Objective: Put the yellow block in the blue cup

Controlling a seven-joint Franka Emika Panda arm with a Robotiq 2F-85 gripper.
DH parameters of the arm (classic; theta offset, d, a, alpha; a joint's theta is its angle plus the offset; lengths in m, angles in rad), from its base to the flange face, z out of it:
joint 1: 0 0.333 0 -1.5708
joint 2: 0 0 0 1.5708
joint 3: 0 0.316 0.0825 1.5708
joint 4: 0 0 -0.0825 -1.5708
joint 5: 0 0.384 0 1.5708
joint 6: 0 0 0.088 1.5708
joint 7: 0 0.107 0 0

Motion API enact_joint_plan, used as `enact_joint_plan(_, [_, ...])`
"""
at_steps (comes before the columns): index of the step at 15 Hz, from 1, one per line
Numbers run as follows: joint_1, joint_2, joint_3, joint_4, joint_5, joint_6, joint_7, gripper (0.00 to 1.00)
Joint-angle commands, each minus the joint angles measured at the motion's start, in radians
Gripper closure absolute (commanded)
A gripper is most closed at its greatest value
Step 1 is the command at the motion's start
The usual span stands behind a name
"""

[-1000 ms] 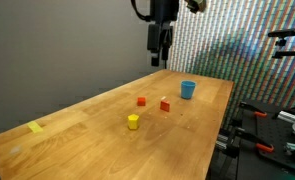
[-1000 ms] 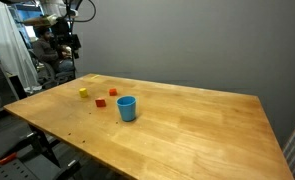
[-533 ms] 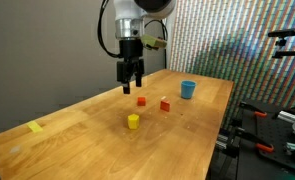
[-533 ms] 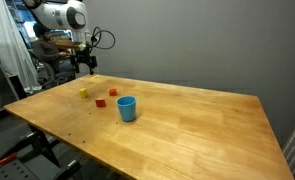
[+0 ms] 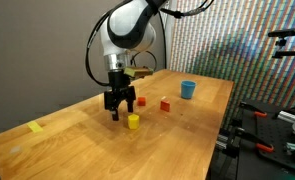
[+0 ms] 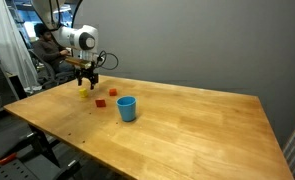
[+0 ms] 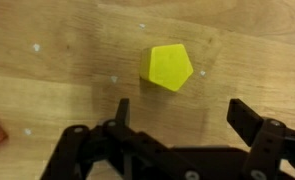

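Note:
The robot's gripper needs to go down next with a slight turn, its open fingers around the yellow block, which sits beyond the ends of the fingers.
The yellow block stands on the wooden table; it also shows in an exterior view and in the wrist view as a five-sided top. My gripper hangs open and empty just above the table, close beside the block; it also shows in an exterior view and in the wrist view, with the block just beyond the fingertips. The blue cup stands upright toward the far end, also seen in an exterior view.
Two small red blocks lie between the yellow block and the cup. A flat yellow scrap lies near the table's other end. Equipment stands beyond the table edge.
The arm has swung from high near the cup end down and across the table to just beside the yellow block. The gripper has stayed open. No object has moved.

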Motion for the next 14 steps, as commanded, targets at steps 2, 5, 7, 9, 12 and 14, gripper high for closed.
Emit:
enact_joint_plan(2, [0.059,0.002,-0.035,-0.009,0.035,0.031,0.096,0.0])
enact_joint_plan(5, [0.093,-0.026,-0.064,-0.061,0.023,0.088,0.176,0.0])
enact_joint_plan(7, [0.12,-0.044,-0.091,-0.096,0.01,0.131,0.231,0.0])
enact_joint_plan(9, [0.151,-0.065,-0.128,-0.138,-0.007,0.175,0.297,0.0])
enact_joint_plan(12, [0.195,-0.102,-0.18,-0.202,-0.032,0.214,0.392,0.0])
enact_joint_plan(14, [0.217,-0.132,-0.199,-0.245,-0.036,0.224,0.443,0.0])
